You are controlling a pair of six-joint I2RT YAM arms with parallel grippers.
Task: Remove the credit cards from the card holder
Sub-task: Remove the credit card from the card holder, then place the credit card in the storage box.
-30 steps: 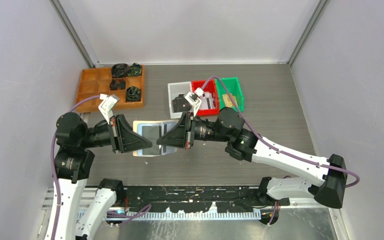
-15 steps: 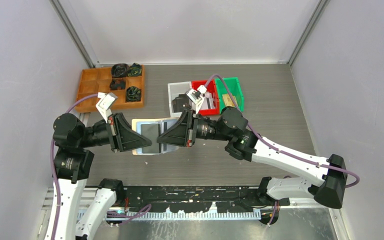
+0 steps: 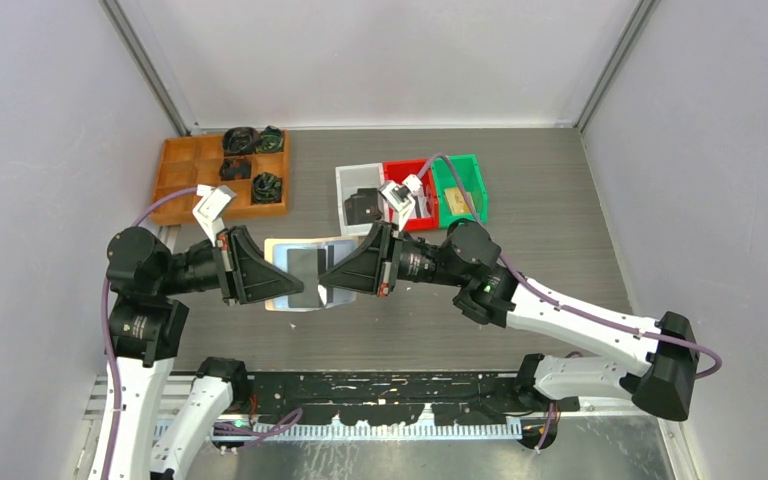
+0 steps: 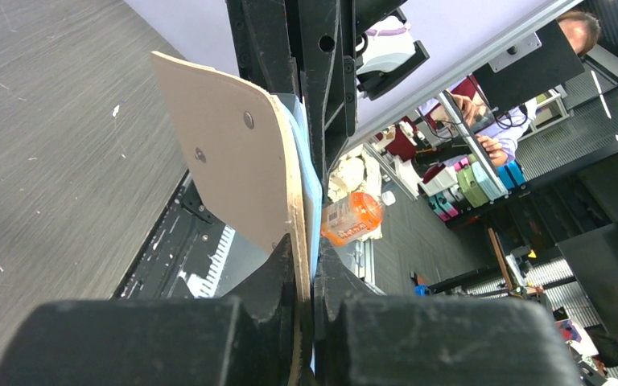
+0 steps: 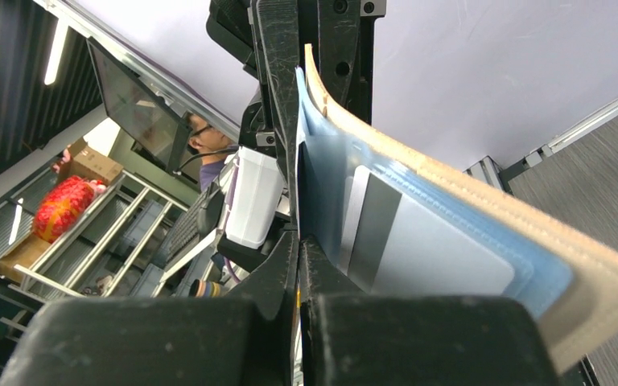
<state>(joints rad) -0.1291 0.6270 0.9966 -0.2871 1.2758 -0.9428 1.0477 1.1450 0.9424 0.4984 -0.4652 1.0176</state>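
Observation:
I will next pull the matching grey card in my right gripper clear, carry it outward to the white bin of dark cards below, and go down to release it.
The card holder (image 3: 278,249), beige outside and pale blue inside, hangs open above the table between both grippers. My left gripper (image 3: 282,287) is shut on its left edge; in the left wrist view the jaws (image 4: 306,249) pinch the beige flap (image 4: 233,153). A dark grey card (image 3: 305,268) lies across the holder's blue inside. My right gripper (image 3: 323,284) is shut on this card's right edge, seen edge-on in the right wrist view (image 5: 298,241). A white card with a grey stripe (image 5: 442,249) sits in the blue pocket (image 5: 531,277).
A wooden compartment tray (image 3: 175,168) with several black lumps stands at the back left. A white bin (image 3: 344,180), a red bin (image 3: 397,167) and a green bin (image 3: 472,172) stand side by side behind the grippers.
Both grippers and the holder have risen slightly. My right gripper has drawn a little to the right, still shut on the dark card.

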